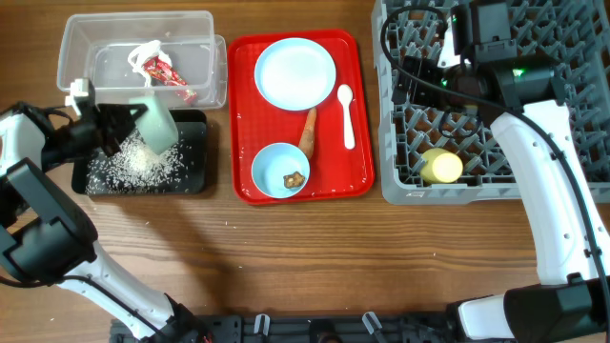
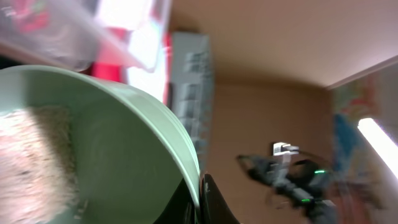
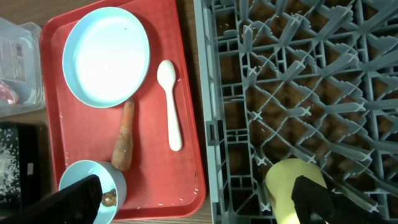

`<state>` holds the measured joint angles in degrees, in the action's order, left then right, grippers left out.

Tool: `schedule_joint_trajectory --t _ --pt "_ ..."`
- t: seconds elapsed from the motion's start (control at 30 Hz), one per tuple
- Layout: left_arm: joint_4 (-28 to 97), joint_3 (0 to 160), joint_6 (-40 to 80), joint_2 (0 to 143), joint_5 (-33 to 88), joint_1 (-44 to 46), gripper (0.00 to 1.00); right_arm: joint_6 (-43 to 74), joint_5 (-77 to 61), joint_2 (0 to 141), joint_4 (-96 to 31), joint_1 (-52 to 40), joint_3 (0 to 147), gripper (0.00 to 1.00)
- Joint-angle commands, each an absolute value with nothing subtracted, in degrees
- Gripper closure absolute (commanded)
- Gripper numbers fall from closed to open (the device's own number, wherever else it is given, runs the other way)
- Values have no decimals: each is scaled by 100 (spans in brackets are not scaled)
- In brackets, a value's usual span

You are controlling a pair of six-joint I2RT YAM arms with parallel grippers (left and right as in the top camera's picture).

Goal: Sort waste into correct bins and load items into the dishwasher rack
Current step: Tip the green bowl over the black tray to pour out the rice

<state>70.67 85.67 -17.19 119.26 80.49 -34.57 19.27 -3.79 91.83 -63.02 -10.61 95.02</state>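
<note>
My left gripper swings over the empty plate [image 1: 291, 73] next, up and to the right in the overhead view, turns the bowl upright, lowers and releases.
My left gripper [image 1: 132, 120] is shut on the rim of a pale green bowl [image 1: 158, 128] and holds it tipped over the black tray [image 1: 195, 152], where loose white rice [image 1: 133, 170] lies. The left wrist view shows the jaws [image 2: 200, 200] pinching the green bowl's rim [image 2: 124, 143], with rice [image 2: 31, 155] inside. The red-and-white wrapper [image 1: 162, 69] lies in the clear tub [image 1: 86, 38]. The plate [image 1: 295, 73], spoon [image 1: 347, 114], carrot stick [image 1: 308, 129] and bowl [image 1: 270, 164] with a brown lump [image 1: 294, 178] sit on the red tray. My right gripper [image 3: 193, 205] is open and empty over the rack's [image 1: 477, 186] left edge. The yellow cup [image 1: 441, 166] lies in the rack.
The red serving tray [image 1: 362, 143] lies between the bins and the rack. A few rice grains are scattered on the wooden table below the black tray. The right arm spans the rack from the lower right.
</note>
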Motion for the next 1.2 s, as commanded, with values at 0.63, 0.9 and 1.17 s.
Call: schedule_joint_trajectory --t 0.63,0.9,1.17 --pt "7417 8560 -788 11920 9035 -3658 96 1798 -257 9249 -6324 -1063 9550 0" --pt "7675 8567 -1074 11500 8772 -3400 96 1793 -257 9249 -6307 -1063 9550 1" --pt "7205 9445 -580 10361 6755 -1907 96 1798 -259 9249 -6215 -1063 9550 0"
